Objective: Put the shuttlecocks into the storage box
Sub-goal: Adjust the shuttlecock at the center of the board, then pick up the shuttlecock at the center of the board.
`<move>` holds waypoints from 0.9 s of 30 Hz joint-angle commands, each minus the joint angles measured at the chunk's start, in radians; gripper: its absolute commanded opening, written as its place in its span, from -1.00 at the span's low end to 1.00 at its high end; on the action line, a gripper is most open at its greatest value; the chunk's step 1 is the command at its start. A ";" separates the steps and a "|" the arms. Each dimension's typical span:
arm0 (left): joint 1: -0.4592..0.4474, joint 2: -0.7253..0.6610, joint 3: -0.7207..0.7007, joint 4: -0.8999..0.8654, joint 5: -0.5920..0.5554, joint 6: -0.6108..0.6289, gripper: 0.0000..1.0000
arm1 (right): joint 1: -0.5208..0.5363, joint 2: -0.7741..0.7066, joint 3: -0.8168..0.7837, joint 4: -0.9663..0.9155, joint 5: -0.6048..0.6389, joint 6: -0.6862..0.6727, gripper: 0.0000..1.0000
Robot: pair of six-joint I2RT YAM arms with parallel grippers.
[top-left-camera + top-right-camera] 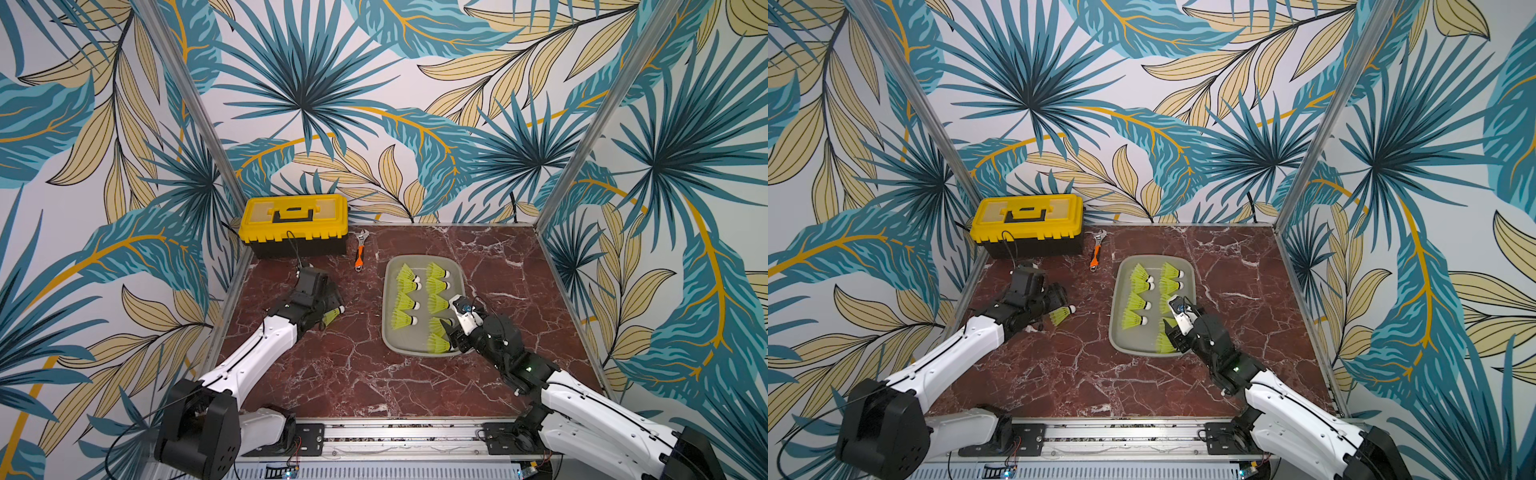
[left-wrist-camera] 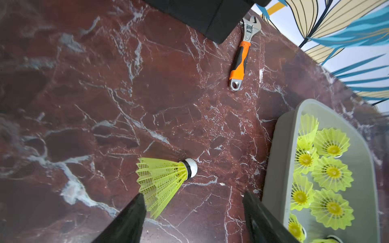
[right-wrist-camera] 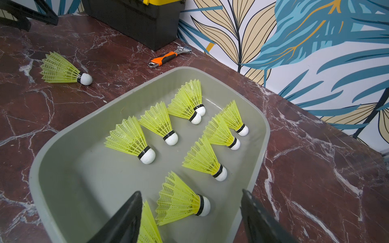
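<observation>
The near edge of the shuttlecock's skirt (image 1: 1057, 321) (image 2: 159, 208) is already closest to one finger. My left gripper is open and needs to go down toward that edge next, with its fingers on both sides of it.
One neon yellow-green shuttlecock (image 2: 162, 181) lies on its side on the red marble table, left of the grey storage box (image 2: 275, 168). My left gripper (image 2: 192, 194) stands open just over it. The skirt's edge lies by one fingertip and nothing is gripped. Both top views show this shuttlecock (image 1: 333, 316) half under the left gripper. Several shuttlecocks (image 3: 130, 138) lie in two rows inside the storage box (image 3: 84, 130). My right gripper (image 3: 191, 191) is open over the box's near right end. A shuttlecock (image 3: 181, 199) lies loose on the box floor between its fingers.
A yellow-lidded black toolbox (image 1: 294, 224) stands at the back left. An orange-handled wrench (image 1: 360, 251) lies between it and the box. Patterned walls and aluminium posts close in the table on three sides.
</observation>
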 commanded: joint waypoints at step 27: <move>0.123 0.179 -0.035 0.150 0.229 -0.068 -0.16 | 0.003 0.010 -0.001 -0.004 0.007 0.005 0.48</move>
